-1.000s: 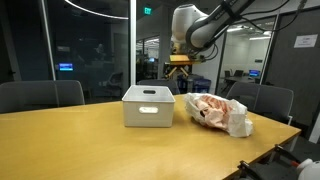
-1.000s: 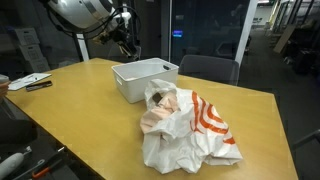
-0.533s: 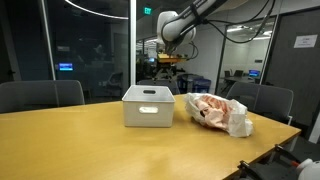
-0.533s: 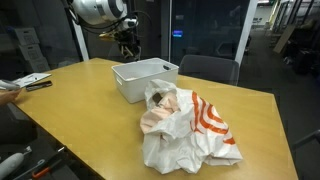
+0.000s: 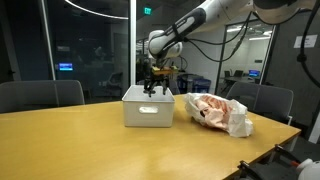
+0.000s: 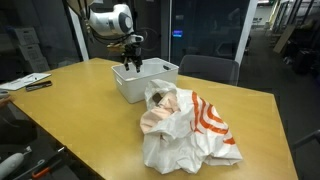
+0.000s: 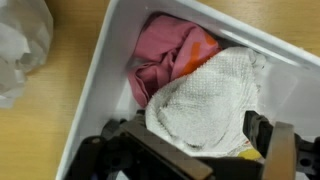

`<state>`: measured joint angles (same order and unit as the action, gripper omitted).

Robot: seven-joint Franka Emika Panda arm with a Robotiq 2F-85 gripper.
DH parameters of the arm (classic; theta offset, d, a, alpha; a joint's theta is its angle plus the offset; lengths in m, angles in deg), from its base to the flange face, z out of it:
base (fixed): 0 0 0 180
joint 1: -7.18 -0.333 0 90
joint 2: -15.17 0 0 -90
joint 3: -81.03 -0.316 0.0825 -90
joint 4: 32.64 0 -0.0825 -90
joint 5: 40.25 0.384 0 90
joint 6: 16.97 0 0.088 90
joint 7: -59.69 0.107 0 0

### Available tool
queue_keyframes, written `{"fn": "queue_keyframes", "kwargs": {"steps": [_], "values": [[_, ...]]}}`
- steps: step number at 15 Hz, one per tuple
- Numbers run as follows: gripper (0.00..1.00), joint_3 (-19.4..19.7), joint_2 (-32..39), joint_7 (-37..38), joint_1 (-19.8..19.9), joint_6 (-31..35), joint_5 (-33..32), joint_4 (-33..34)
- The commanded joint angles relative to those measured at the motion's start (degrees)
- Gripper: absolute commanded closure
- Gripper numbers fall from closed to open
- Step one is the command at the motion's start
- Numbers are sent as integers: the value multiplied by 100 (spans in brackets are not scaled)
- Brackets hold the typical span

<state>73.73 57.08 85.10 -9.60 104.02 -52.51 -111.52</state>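
Observation:
I need to move my gripper down past the bin's rim next, onto the middle of the white knitted towel (image 7: 205,95), and close it.
My gripper (image 5: 152,89) (image 6: 132,66) hangs open just above the white bin (image 5: 147,112) (image 6: 140,88) on the wooden table. In the wrist view the gripper (image 7: 190,142) straddles a white knitted towel (image 7: 205,95) lying in the bin (image 7: 100,70), with one dark finger at each side and nothing gripped. A pink cloth (image 7: 160,55) with orange markings (image 7: 203,42) lies beside the towel. The bin's contents are hidden in exterior view 1, but a bit of cloth shows in exterior view 2.
A crumpled white and orange plastic bag (image 5: 216,112) (image 6: 188,125) with something inside lies beside the bin. Papers and a pen (image 6: 27,82) sit at the table's left edge in exterior view 2. Office chairs (image 5: 40,95) (image 6: 210,68) and glass walls surround the table.
The arm has swung across and come down from higher up near the bin to just over it. The gripper has stayed open. Bin and bag have not moved.

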Motion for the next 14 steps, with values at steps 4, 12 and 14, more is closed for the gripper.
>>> {"fn": "queue_keyframes", "kwargs": {"steps": [4, 12, 14], "values": [[0, 169, 1060, -807, -220, -2, 163, 1035], [34, 381, 1782, -1286, -319, 24, 82, 1639], [52, 381, 1828, -1305, -320, -1, 111, 1719]]}}
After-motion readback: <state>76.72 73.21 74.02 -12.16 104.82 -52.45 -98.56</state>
